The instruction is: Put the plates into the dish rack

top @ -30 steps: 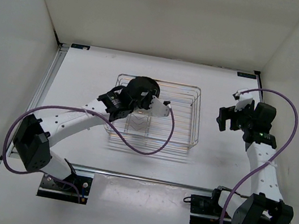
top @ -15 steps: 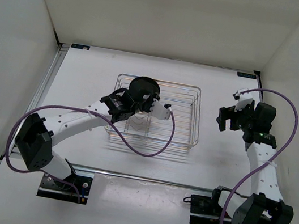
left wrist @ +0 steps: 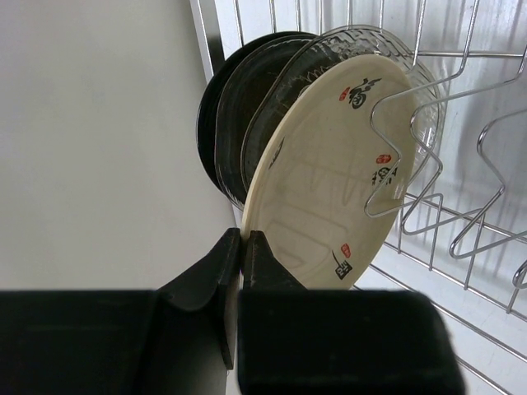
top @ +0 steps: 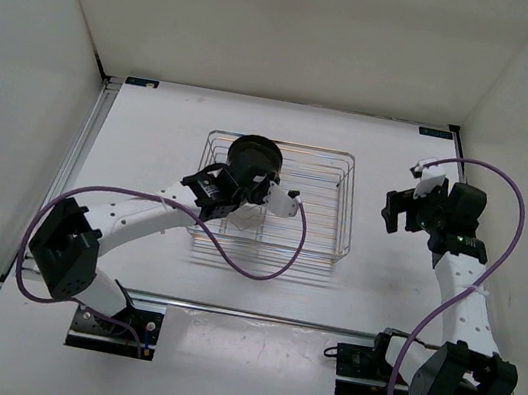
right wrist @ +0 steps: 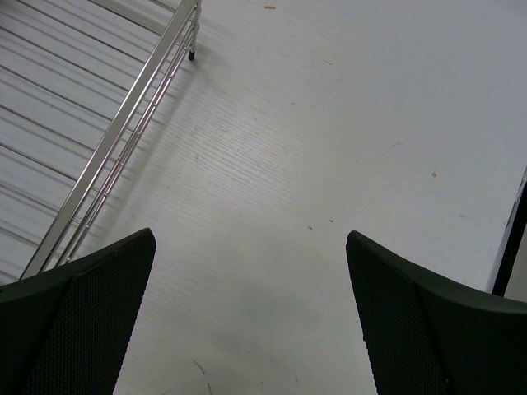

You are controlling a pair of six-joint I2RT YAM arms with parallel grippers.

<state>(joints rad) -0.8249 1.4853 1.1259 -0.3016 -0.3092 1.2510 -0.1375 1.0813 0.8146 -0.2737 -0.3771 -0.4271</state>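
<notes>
The left gripper lowers slightly outward next, seats the cream-yellow plate deeper beside the V-shaped divider and opens, as its far rim stops short of the translucent plate's.
My left gripper (left wrist: 243, 247) is shut on the lower rim of a cream-yellow plate (left wrist: 329, 189) with red and black marks. The plate stands on edge in the dish rack (top: 343, 211), leaning against a V-shaped wire divider (left wrist: 395, 164). Behind it stand a translucent plate (left wrist: 370, 37), a greyish plate (left wrist: 247, 107) and a black plate (left wrist: 210, 140), packed close together. In the top view the plates (top: 254, 155) show as a dark stack at the rack's far left, with the left gripper (top: 245, 189) just in front of them. My right gripper (top: 399, 208) is open and empty over the table, right of the rack.
The right wrist view shows bare white table between my open fingers (right wrist: 82, 313) and the rack's rim (right wrist: 123, 140) at the left. More free dividers (left wrist: 494, 164) stand to the right of the plates. White walls enclose the table.
My left gripper has moved down a little inside the rack with the cream plate, bringing it toward the front, slightly away from the stack. The right arm has not moved.
</notes>
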